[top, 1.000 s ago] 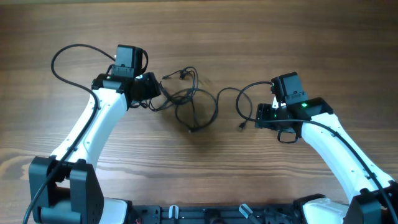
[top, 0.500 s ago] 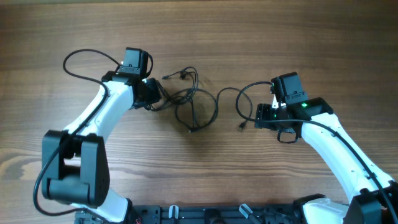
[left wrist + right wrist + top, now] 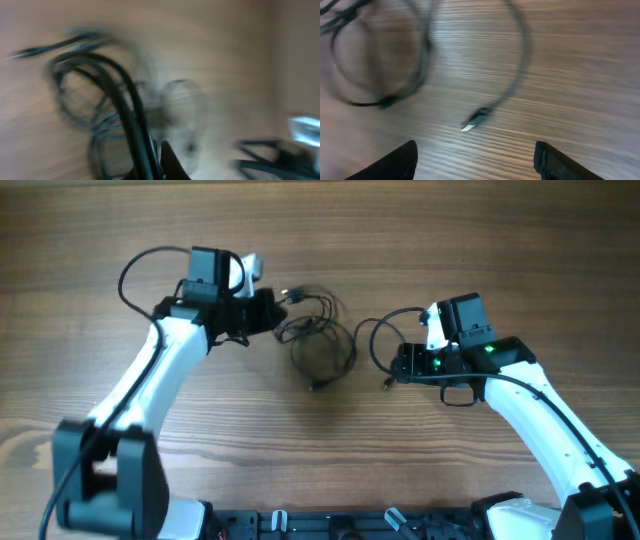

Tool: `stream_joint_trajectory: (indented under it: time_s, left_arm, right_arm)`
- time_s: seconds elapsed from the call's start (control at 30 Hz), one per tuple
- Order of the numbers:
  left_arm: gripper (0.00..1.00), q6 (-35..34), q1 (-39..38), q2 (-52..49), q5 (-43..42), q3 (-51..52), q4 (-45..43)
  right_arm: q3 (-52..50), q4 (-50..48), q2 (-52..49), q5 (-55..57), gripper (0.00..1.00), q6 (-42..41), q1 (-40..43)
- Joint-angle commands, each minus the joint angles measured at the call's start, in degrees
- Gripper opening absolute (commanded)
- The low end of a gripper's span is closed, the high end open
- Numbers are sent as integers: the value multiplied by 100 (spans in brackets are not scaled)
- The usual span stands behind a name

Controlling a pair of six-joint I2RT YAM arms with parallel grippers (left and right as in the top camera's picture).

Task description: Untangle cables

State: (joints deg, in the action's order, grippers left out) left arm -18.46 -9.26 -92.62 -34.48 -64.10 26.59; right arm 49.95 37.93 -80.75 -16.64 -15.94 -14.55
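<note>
My left gripper rises next, then comes down over the tangle's middle (image 3: 318, 330) (image 3: 105, 122) and releases the strands, as that spot lies to its right in the overhead view.
The cables (image 3: 305, 328) lie as a tangle of thin black loops at the middle of the wooden table. My left gripper (image 3: 272, 310) is at the tangle's left end, shut on a few strands. The blurred left wrist view shows those strands (image 3: 125, 100) running down between the fingertips of that gripper (image 3: 157, 167). One loose cable curves right and ends in a small plug (image 3: 388, 384). My right gripper (image 3: 398, 366) hovers open just right of that plug. In the right wrist view the plug (image 3: 476, 119) lies ahead of the open gripper (image 3: 475, 162), untouched.
The left arm's own thicker black cable (image 3: 135, 265) arcs over the table's back left. The arm bases and a black rail (image 3: 330, 525) line the front edge. Bare wood (image 3: 330, 440) lies between the tangle and the rail.
My left gripper has shut on the tangle's left strands and shifted right and back, bunching the loops. My right gripper has slid left toward the plug and opened slightly wider.
</note>
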Motion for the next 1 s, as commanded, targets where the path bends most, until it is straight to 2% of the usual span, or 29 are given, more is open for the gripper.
stream_joint_trajectory:
  time_s: [0.0, 0.2, 0.33, 0.5, 0.6, 0.67, 0.7, 0.77, 0.97]
  left_arm:
    - [4, 216, 15, 817, -1882, -44, -509]
    - [4, 133, 15, 1665, -2522, -44, -1069]
    - [4, 125, 17, 2094, -2618, -44, -1401]
    - [6, -734, 17, 2441, -2618, -44, -2457]
    - [6, -907, 87, 2579, -2586, -44, -2999]
    - [4, -903, 236, 2662, -2330, -44, -3143]
    - [4, -903, 437, 2708, -1768, -44, -2992]
    - [4, -903, 625, 2706, -1263, -44, -2758]
    - [4, -898, 1043, 2623, 721, -44, -1429]
  right_arm:
    - [-9, -238, -42, -1572, 79, 804, -2]
    - [-9, -1051, -42, -2706, 82, 824, -2]
    - [-9, -1412, -42, -2837, 82, 684, -2]
    - [-9, -1523, -42, -2844, 82, 634, -2]
    - [-9, -1513, -42, -2771, 82, 629, -2]
    - [-9, -1462, -42, -2483, 80, 483, -2]
    - [-9, -1377, -42, -2090, 81, 275, -2]
    - [-9, -1241, -42, -1606, 80, 52, -2]
    - [-9, -619, -42, -101, 80, -531, -2]
